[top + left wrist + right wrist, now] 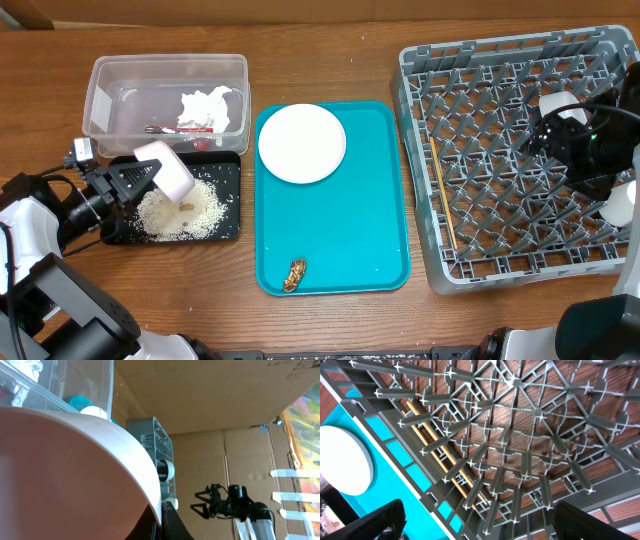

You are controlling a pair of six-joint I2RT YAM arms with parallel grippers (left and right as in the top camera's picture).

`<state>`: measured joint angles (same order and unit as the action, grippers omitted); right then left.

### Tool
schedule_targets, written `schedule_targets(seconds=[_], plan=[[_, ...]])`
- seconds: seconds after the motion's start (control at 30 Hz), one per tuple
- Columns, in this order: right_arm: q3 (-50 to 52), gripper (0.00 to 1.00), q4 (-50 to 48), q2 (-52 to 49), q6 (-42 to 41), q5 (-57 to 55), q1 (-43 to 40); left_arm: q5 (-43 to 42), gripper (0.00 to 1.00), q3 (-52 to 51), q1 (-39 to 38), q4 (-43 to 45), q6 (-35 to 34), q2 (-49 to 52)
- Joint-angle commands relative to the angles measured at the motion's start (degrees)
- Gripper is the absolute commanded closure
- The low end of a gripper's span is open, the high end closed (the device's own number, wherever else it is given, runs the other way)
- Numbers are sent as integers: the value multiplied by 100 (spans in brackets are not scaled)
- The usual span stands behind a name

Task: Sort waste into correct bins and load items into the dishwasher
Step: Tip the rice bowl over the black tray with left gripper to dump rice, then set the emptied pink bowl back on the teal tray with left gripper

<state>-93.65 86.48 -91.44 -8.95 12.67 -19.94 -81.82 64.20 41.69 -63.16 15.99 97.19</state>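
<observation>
The left gripper swings over the teal tray (350, 230) next, turning the bowl upright. Then it lowers the bowl onto open space beside the plate, as the bowl's inside shows bare.
My left gripper (145, 176) is shut on the rim of the cream bowl (170, 167), held tipped on its side over the black tray (228, 225), where white rice grains (180, 208) lie heaped. The bowl fills the lower left of the left wrist view (75, 475). The clear tub (95, 95) holds the crumpled napkin (208, 105) and the red wrapper (180, 129). The white plate (301, 143) and the brown scrap (295, 274) lie on the teal tray (350, 230). My right gripper (537, 135) hangs open and empty over the grey rack (500, 150), which holds the chopsticks (445, 205) and the white cup (558, 103).
A pale rounded dish (618, 203) sits in the rack at the right edge, partly hidden by my right arm. In the right wrist view my open gripper (480, 520) frames the rack's pegs (530, 435), the chopsticks (440, 455) and the plate (340, 460).
</observation>
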Motion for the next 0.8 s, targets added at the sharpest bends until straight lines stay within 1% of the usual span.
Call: schedule_targets(seconds=[0.0,0.13,0.27,0.37,0.43,0.6,0.67,0.7,0.73,0.77], plan=[[-4,3,-20,68,46,28,0,133,96,-4,-42,76,-129,-94],[-4,3,-20,68,44,28,0,457,96,-4,-50,7,-138,-94],[-4,3,-20,68,44,31,0,378,96,-4,-131,-87,-140,-94],[-4,3,-31,68,46,28,0,313,96,-4,-352,-264,-120,-103],[-4,3,-44,68,46,28,0,315,96,0,-654,-396,-9,-122],[-4,3,-39,68,46,28,0,356,96,39,-1751,-492,249,-256],[-4,3,-39,68,44,31,0,570,96,94,-2310,-352,240,-310],[-4,3,-39,68,44,31,0,780,96,142,-2649,-238,177,-321],[-4,3,-42,68,44,31,0,1379,96,258,-3279,13,-173,-321],[-4,3,-42,68,44,31,0,1827,96,310,-3622,216,-501,-321]])
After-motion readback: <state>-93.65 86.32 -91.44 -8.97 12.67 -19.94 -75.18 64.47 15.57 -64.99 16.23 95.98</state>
